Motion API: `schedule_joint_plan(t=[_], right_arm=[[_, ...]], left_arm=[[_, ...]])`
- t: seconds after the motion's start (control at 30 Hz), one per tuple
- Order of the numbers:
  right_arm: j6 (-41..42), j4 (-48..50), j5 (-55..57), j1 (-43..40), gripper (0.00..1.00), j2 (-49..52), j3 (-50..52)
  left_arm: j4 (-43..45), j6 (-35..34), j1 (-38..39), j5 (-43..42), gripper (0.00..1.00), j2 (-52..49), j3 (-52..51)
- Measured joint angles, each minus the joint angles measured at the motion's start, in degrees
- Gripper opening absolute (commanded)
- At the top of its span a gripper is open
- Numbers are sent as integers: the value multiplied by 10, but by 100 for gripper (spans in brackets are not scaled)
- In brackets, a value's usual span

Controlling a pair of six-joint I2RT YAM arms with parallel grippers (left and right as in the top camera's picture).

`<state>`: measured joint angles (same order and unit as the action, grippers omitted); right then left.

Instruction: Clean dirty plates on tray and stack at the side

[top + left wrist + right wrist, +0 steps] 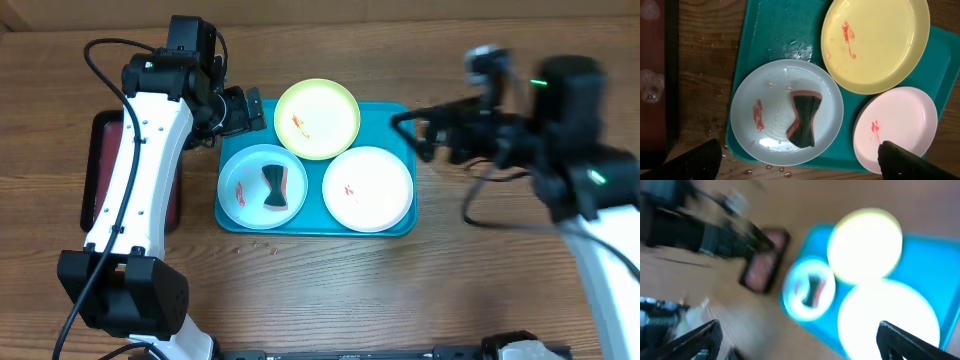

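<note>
Bare tray leaves finger room at the light blue plate's facing rim. My right gripper moves across over the white plate and down onto that rim next.
Three plates lie on the turquoise tray: a yellow-green plate at the back, a light blue plate front left and a white plate front right. All three carry red smears. A dark sponge with a red edge lies on the blue plate. My left gripper hovers open over the tray's back left corner; in its wrist view the gripper looks down on the blue plate, sponge, yellow-green plate and white plate. My right gripper is open and blurred beside the tray's right edge.
A dark red, black-rimmed tray lies left of the turquoise one, partly under my left arm. Water drops dot the wood at the tray's front edge. The right wrist view is smeared, showing its open gripper above the tray.
</note>
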<state>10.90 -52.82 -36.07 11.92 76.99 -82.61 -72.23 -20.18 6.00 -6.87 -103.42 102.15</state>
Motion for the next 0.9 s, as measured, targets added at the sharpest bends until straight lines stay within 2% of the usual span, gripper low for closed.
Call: schedule_joint_plan(t=[0.07, 0.17, 0.2, 0.23, 0.27, 0.3, 0.47, 0.5, 0.57, 0.7, 0.9], right_arm=[[10, -22, 34, 33, 100, 49, -15], [17, -3, 64, 81, 100, 123, -25], [19, 8, 70, 95, 95, 142, -25], [20, 23, 74, 108, 83, 160, -25], [21, 43, 78, 124, 78, 177, -25], [24, 67, 82, 137, 68, 189, -25], [61, 184, 134, 203, 60, 249, -29], [82, 187, 164, 215, 56, 263, -30], [121, 184, 223, 236, 52, 301, -30], [153, 198, 277, 249, 42, 356, -30], [170, 198, 312, 260, 40, 396, -30]], left_arm=[[0, 0, 0, 0, 100, 0, 0], [0, 0, 0, 0, 100, 0, 0], [0, 0, 0, 0, 100, 0, 0], [0, 0, 0, 0, 100, 0, 0], [0, 0, 0, 0, 100, 0, 0], [0, 0, 0, 0, 100, 0, 0], [0, 0, 0, 0, 100, 0, 0], [0, 0, 0, 0, 100, 0, 0], [0, 0, 0, 0, 100, 0, 0], [0, 0, 0, 0, 100, 0, 0], [0, 0, 0, 0, 100, 0, 0]])
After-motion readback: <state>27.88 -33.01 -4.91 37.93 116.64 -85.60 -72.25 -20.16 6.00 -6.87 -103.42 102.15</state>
